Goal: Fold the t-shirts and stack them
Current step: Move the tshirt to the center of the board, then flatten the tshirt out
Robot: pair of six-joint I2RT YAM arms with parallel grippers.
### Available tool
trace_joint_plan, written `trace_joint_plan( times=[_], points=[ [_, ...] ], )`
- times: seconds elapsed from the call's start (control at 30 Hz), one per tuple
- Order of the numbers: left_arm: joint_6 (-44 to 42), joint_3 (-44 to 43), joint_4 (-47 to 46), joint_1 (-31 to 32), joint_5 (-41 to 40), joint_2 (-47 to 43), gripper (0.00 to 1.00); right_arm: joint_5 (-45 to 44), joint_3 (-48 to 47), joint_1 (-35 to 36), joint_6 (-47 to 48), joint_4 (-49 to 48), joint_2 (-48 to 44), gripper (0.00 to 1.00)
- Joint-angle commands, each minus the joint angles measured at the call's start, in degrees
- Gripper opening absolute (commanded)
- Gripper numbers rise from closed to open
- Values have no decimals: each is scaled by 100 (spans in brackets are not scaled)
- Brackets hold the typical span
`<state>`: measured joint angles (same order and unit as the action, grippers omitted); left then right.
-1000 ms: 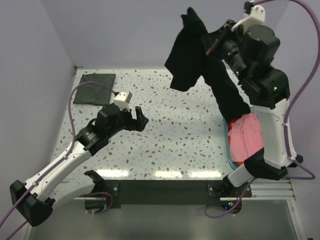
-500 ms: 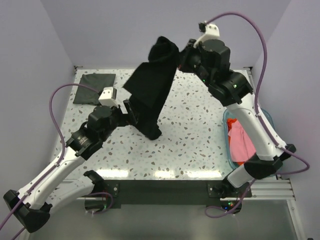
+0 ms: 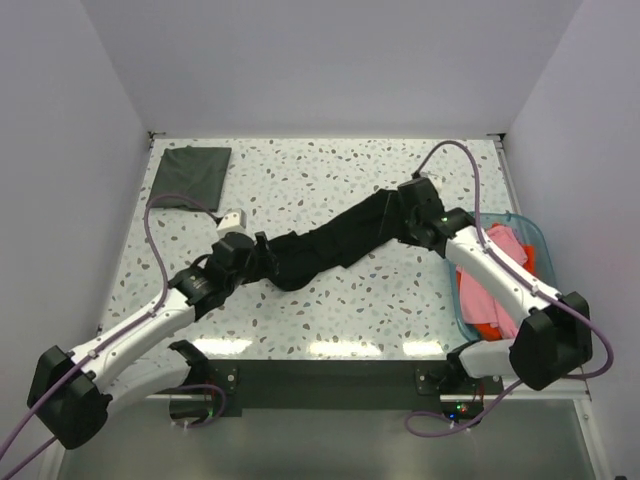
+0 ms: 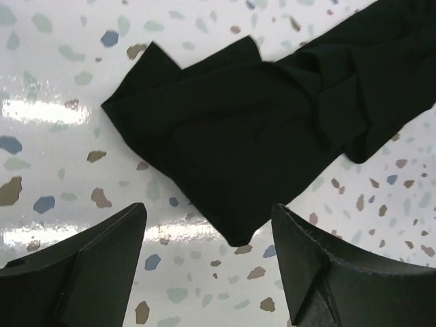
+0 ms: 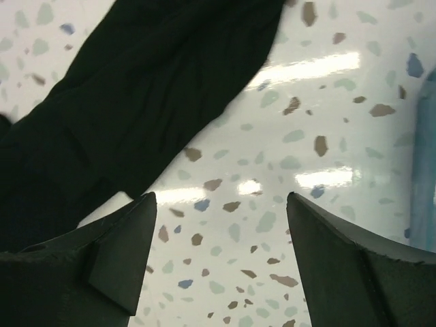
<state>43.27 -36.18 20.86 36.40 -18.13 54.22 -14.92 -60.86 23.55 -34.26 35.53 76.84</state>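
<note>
The black t-shirt's middle (image 3: 345,238) (image 5: 78,146) lies below my right gripper to its left in the top view, so next I need to bring the gripper over it and down to close.
The black t-shirt (image 3: 330,240) lies on the table as a long rumpled strip, running from centre left up to the right. My left gripper (image 3: 264,256) hovers open at its lower-left end. In the left wrist view the left gripper (image 4: 210,211) has a corner of the black t-shirt (image 4: 259,116) just between its spread fingertips, ungripped. My right gripper (image 3: 392,222) is open at the strip's upper-right end. In the right wrist view only speckled table shows inside the right gripper (image 5: 221,197), and the black t-shirt (image 5: 136,102) lies up and to the left.
A dark grey t-shirt (image 3: 188,175) lies folded square at the far left corner. Pink (image 3: 500,275) and orange (image 3: 480,325) t-shirts sit in a blue bin (image 3: 530,235) at the right edge; the bin's rim (image 5: 426,170) shows in the right wrist view. Walls close three sides.
The right gripper swung the black t-shirt down out of the air, opened and let it go; it now lies on the table. The left arm reached in to the shirt's lower-left end.
</note>
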Motion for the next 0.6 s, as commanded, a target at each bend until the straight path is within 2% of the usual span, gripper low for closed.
trace_joint_plan(
  times=[0.0, 0.17, 0.3, 0.37, 0.5, 0.57],
  points=[
    [481, 216, -363, -19, -138, 141, 79, -441, -477, 763, 182, -380, 49, 80],
    [613, 173, -390, -28, -577, 537, 78, -898, -1251, 1661, 367, -432, 1446, 75],
    [631, 59, -522, -151, -595, 932, 78, -916, -2034, 1811, 525, -512, 2571, 64],
    [613, -11, -548, -230, -587, 1126, 77, -943, -2376, 1846, 578, -547, 3123, 63],
    [543, -3, -662, -362, -551, 1240, 77, -1048, -2808, 1855, 675, -512, 3785, 57],
    [516, -11, -697, -450, -525, 1311, 77, -1214, -2957, 1855, 623, -381, 3961, 51]
  ],
)
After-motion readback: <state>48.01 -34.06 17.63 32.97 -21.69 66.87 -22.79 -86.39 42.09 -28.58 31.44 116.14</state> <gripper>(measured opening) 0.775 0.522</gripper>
